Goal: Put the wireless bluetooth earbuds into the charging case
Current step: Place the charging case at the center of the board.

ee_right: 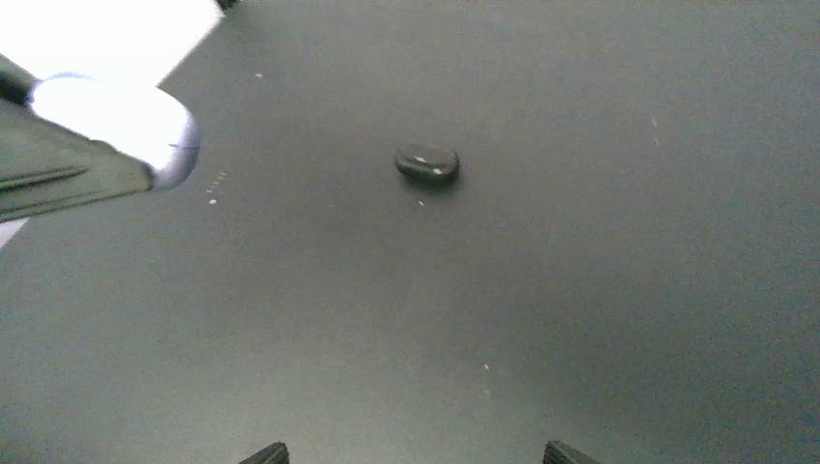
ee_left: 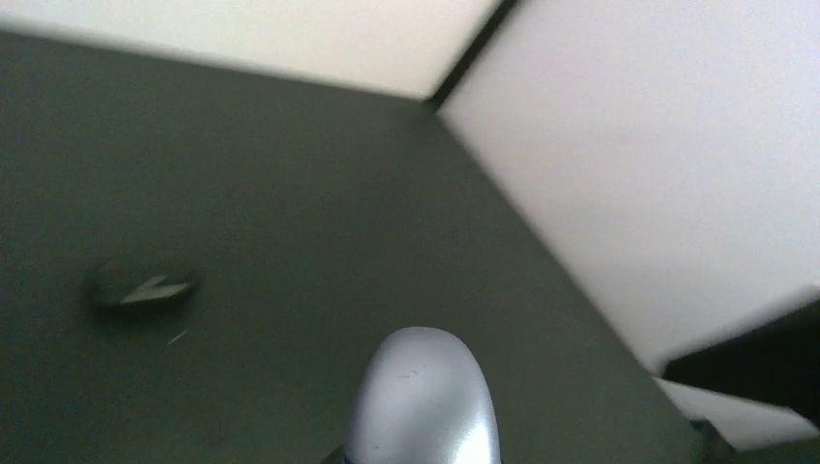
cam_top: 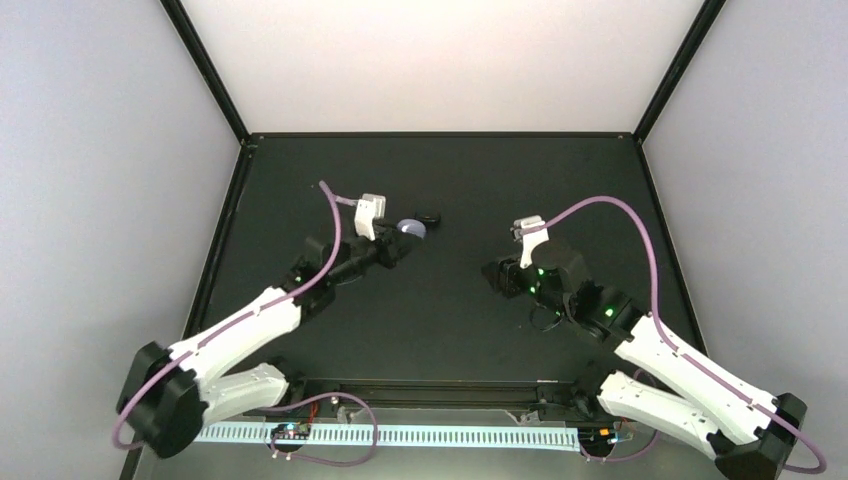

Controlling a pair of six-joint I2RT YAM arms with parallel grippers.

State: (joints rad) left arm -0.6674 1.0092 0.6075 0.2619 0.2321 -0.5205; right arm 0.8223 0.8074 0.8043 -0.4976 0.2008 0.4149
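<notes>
The left gripper holds the charging case (cam_top: 409, 229) above the table, so it should tilt and lower to the table beside the black oval piece.
The charging case (cam_top: 409, 229), pale lavender and glossy, is clamped in my left gripper (cam_top: 398, 243) just above the table at centre-left. In the left wrist view its rounded end (ee_left: 425, 401) sticks out from the bottom edge and hides the fingers. From the right wrist it shows at upper left as a bright rounded end (ee_right: 145, 121). My right gripper (cam_top: 497, 277) hovers at centre-right. It is open, with only the two fingertips (ee_right: 564, 452) showing at the bottom edge and bare table between them. The earbuds are out of view.
A black oval piece (cam_top: 430, 218) lies on the dark table just right of the case; it also shows in the wrist views (ee_left: 142, 287) (ee_right: 426, 162). White walls enclose the table (cam_top: 440, 330) on three sides.
</notes>
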